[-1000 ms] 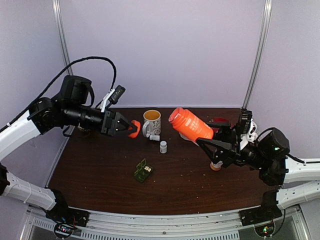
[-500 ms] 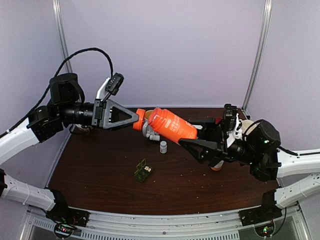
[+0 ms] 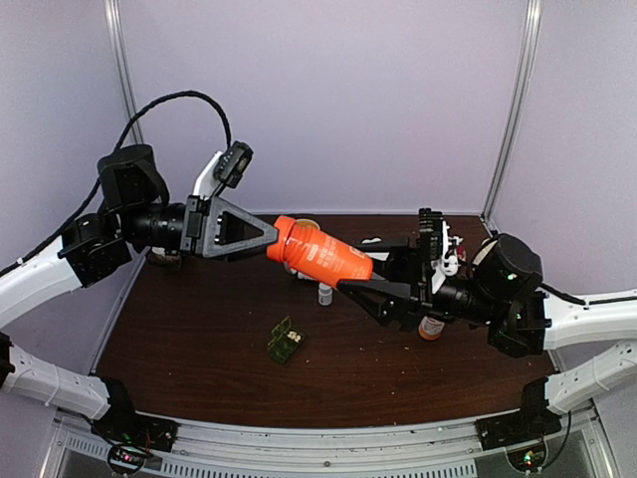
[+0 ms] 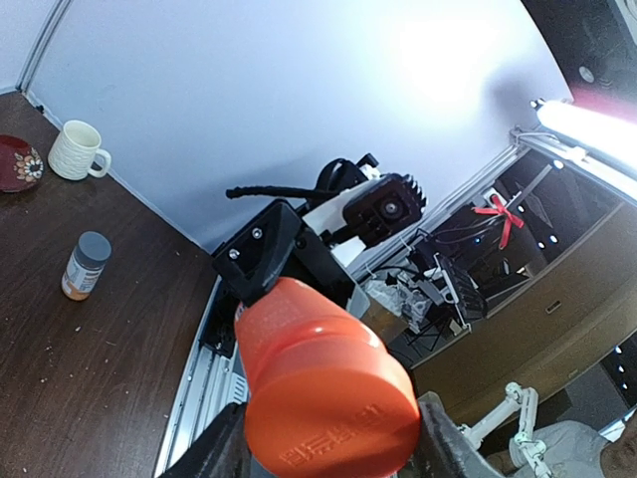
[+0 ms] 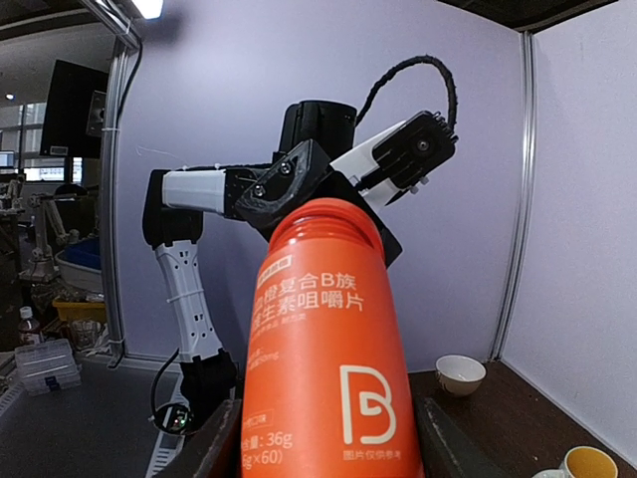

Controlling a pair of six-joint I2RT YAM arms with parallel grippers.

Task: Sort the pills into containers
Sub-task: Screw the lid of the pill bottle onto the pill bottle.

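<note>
The orange cap is sitting against the bottle's opening (image 3: 292, 241) (image 4: 320, 349), so the left gripper should turn in place to twist the cap on that opening, and then release it.
The dark green pill box (image 3: 286, 342) lies open on the table, its lid up, with pale pills in one compartment. Both grippers are well above it. My left gripper (image 3: 275, 239) is shut on the orange cap (image 3: 284, 240), which also shows in the left wrist view (image 4: 328, 413). My right gripper (image 3: 355, 275) is shut on the orange bottle (image 3: 326, 258), held tilted in the air, label in the right wrist view (image 5: 328, 368). The cap sits against the bottle's mouth. I cannot tell whether it is screwed on.
A tiny white bottle (image 3: 324, 293) stands under the orange bottle. A yellow-filled mug (image 3: 304, 227) is partly hidden behind it. A small amber bottle (image 3: 430, 328) stands under the right arm. A white mug (image 4: 78, 149) and a red dish (image 4: 15, 164) stand at the far right.
Both arms have closed toward each other. The cap and the bottle were apart a second ago; now the cap is at the bottle's mouth, and the bottle has swung left.
</note>
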